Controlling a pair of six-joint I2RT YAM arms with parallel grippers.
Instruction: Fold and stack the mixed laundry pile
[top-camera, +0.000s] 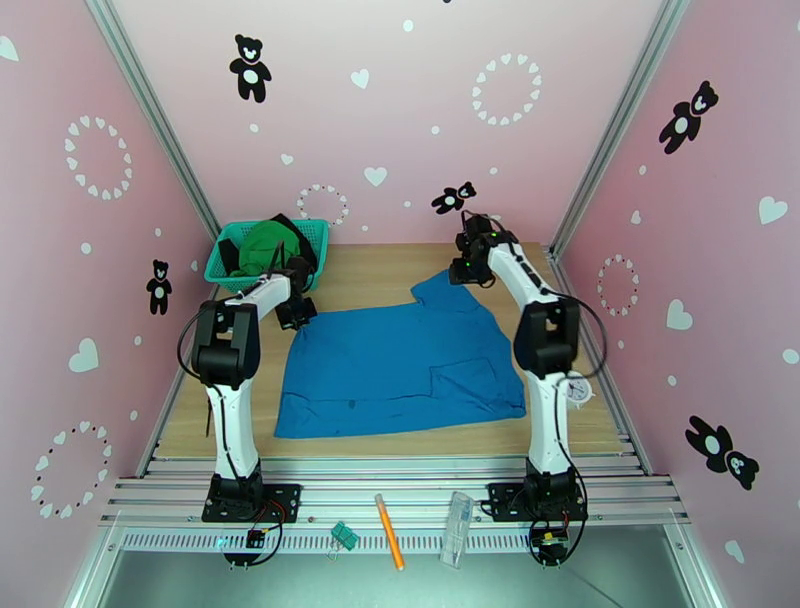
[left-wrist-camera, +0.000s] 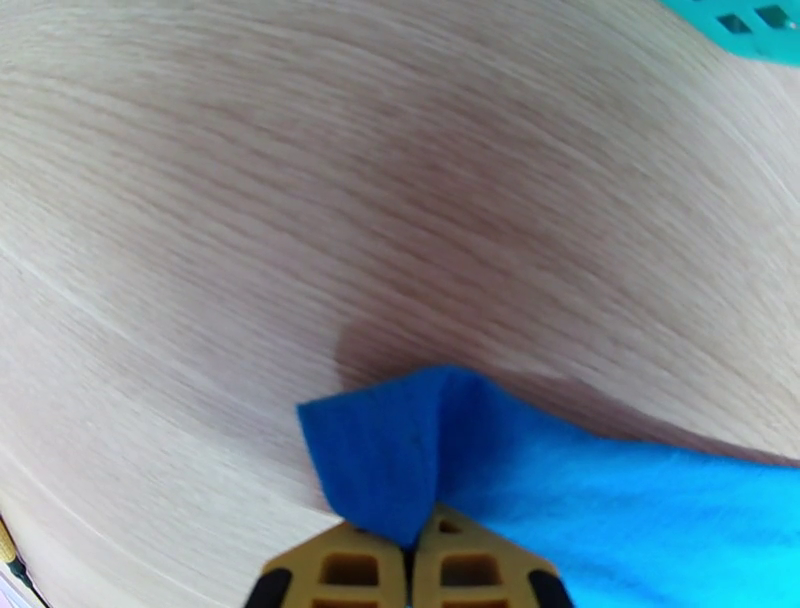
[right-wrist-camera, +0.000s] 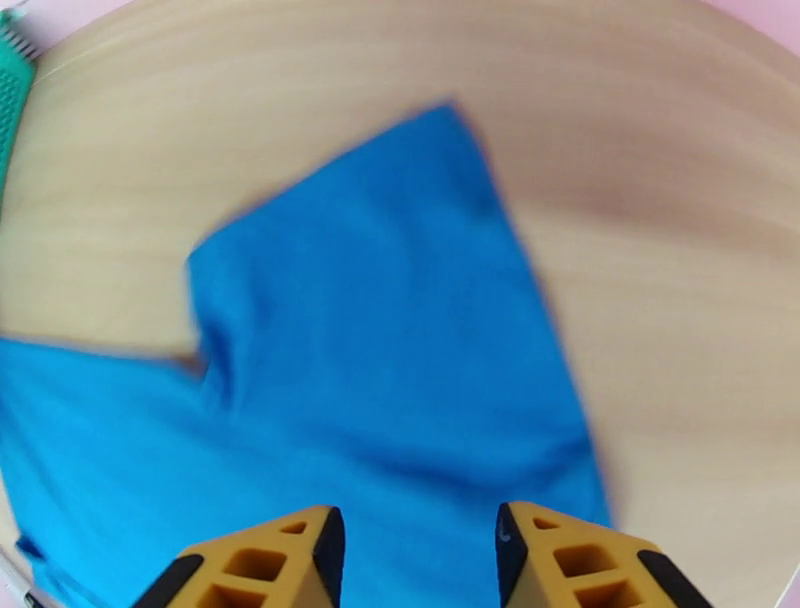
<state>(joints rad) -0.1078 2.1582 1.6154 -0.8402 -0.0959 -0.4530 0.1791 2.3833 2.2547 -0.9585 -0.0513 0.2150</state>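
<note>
Bare wood runs along the outer edge of the shirt's sleeve, so the robot's right gripper will move over that edge, lower its open fingers on both sides of it and close.
The blue shirt (top-camera: 400, 362) lies on the wooden table (top-camera: 370, 265) with its near side folded in, that side's sleeve on top and the other sleeve (right-wrist-camera: 370, 300) reaching toward the back. My left gripper (top-camera: 297, 312) is shut on the shirt's back-left corner (left-wrist-camera: 385, 460), the yellow fingers (left-wrist-camera: 345, 570) pinching the cloth just off the wood. My right gripper (top-camera: 470, 268) hovers open above the sleeve, its fingers (right-wrist-camera: 265, 560) apart with nothing between them. The green garment (top-camera: 268, 245) and the black garment (top-camera: 300, 240) sit bundled in the teal basket (top-camera: 318, 232) at the back left.
Pink walls close in the table on three sides. At the near edge, on the metal rail, lie an orange pen (top-camera: 389, 532), a clear plastic piece (top-camera: 458, 528) and a small green part (top-camera: 345, 535). Bare wood runs along the back behind the shirt.
</note>
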